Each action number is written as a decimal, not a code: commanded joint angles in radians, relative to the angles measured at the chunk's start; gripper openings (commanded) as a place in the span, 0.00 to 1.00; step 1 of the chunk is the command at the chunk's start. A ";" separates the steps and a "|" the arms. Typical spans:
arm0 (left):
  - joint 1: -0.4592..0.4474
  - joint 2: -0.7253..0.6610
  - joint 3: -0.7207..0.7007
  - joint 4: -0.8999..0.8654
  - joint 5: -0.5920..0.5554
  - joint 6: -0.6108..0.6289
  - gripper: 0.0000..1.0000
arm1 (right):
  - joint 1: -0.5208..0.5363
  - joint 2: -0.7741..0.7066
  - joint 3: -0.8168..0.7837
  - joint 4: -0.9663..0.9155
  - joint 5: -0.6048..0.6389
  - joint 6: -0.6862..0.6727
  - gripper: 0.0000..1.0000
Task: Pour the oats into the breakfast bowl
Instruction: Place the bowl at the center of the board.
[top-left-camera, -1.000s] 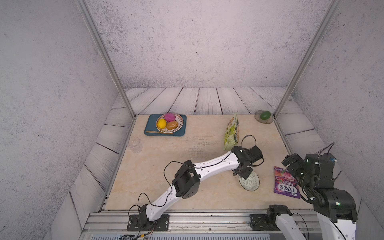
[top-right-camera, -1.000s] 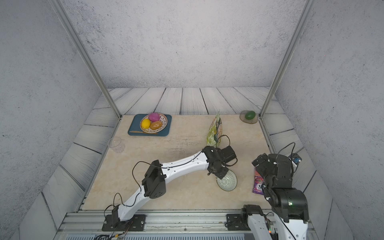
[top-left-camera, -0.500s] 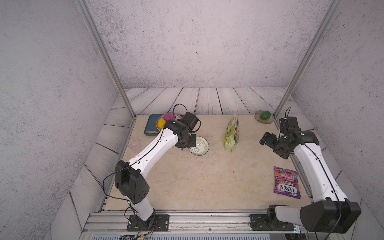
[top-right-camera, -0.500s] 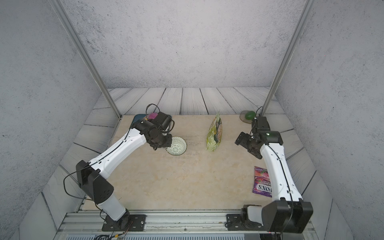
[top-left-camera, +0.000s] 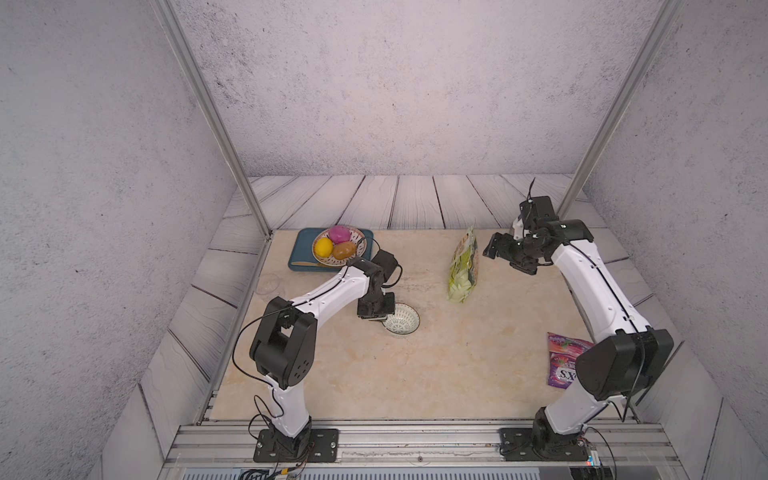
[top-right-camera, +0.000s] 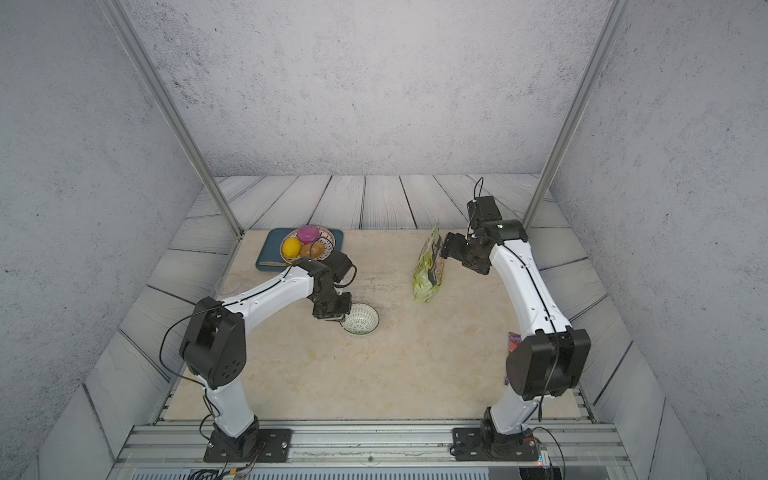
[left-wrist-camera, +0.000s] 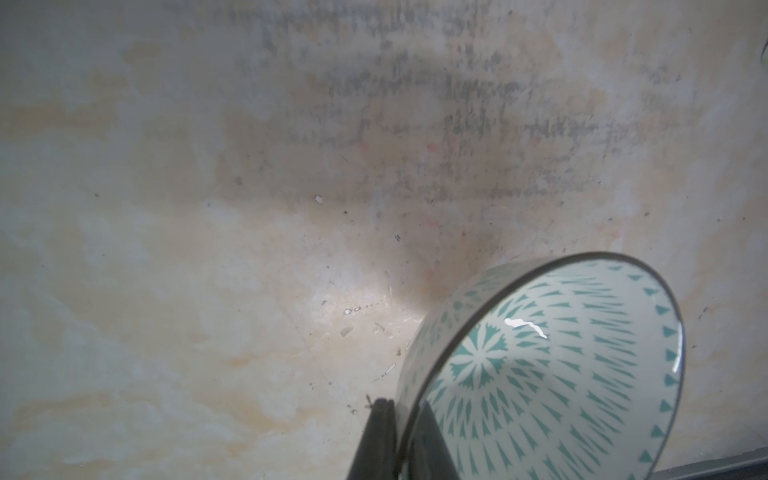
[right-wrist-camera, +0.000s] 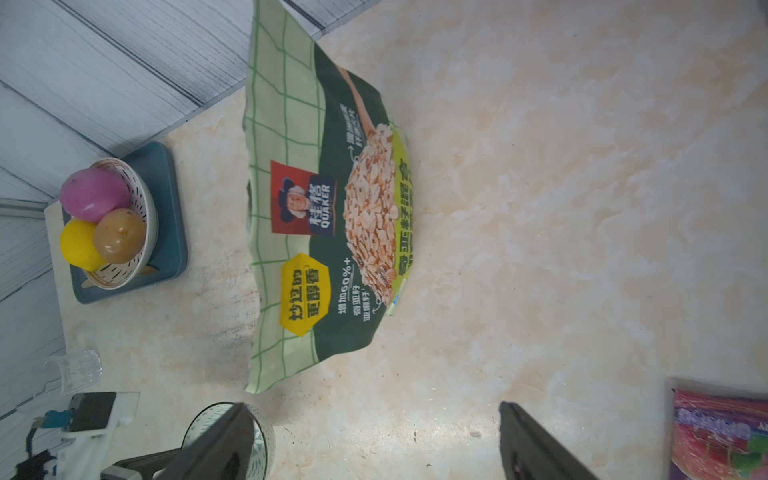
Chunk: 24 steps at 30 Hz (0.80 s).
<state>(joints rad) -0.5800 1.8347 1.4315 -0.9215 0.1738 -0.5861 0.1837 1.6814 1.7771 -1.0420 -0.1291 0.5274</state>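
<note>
The bowl (top-left-camera: 401, 319) goes down and slightly back with my left gripper next, for release on the bare tabletop. That clear spot lies below and back of the gripper.
The oats are in a lime-green pouch (top-left-camera: 463, 270) (top-right-camera: 428, 266) (right-wrist-camera: 328, 208) that stands upright at the back middle of the table; no loose flakes show. My right gripper (top-left-camera: 492, 249) (top-right-camera: 449, 247) (right-wrist-camera: 372, 405) is open just to its right, level with the upper half and apart from it. The breakfast bowl (top-left-camera: 401, 319) (top-right-camera: 360, 319) (left-wrist-camera: 540, 374) (right-wrist-camera: 264, 440), white with teal radiating marks and a dark rim, is empty and sits left of centre, low at the table. My left gripper (top-left-camera: 380, 318) (top-right-camera: 338, 318) (left-wrist-camera: 399, 436) is shut on its rim, one finger inside and one outside.
A patterned dish of coloured fruit (top-left-camera: 340, 247) (right-wrist-camera: 108, 224) sits on a blue tray (top-left-camera: 303, 253) at the back left. A clear glass (top-left-camera: 268, 282) (right-wrist-camera: 79, 370) stands at the left table edge. A purple candy bag (top-left-camera: 565, 357) (right-wrist-camera: 719, 432) lies front right, beside the right arm.
The left arm carried the bowl from the front right, past the pouch, to left of centre. The right arm unfolded from the front right and has reached the pouch's side.
</note>
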 joint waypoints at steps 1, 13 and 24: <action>0.000 0.005 -0.011 0.053 0.039 -0.013 0.00 | 0.047 0.038 0.054 0.007 0.006 0.000 0.90; -0.001 0.001 -0.114 0.084 0.046 -0.011 0.00 | 0.085 0.236 0.211 0.004 0.120 -0.021 0.85; -0.003 -0.049 -0.192 0.108 0.013 -0.040 0.31 | 0.094 0.324 0.294 -0.025 0.112 -0.048 0.42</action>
<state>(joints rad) -0.5800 1.8198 1.2602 -0.7933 0.2211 -0.6067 0.2714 1.9957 2.0388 -1.0409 -0.0196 0.4877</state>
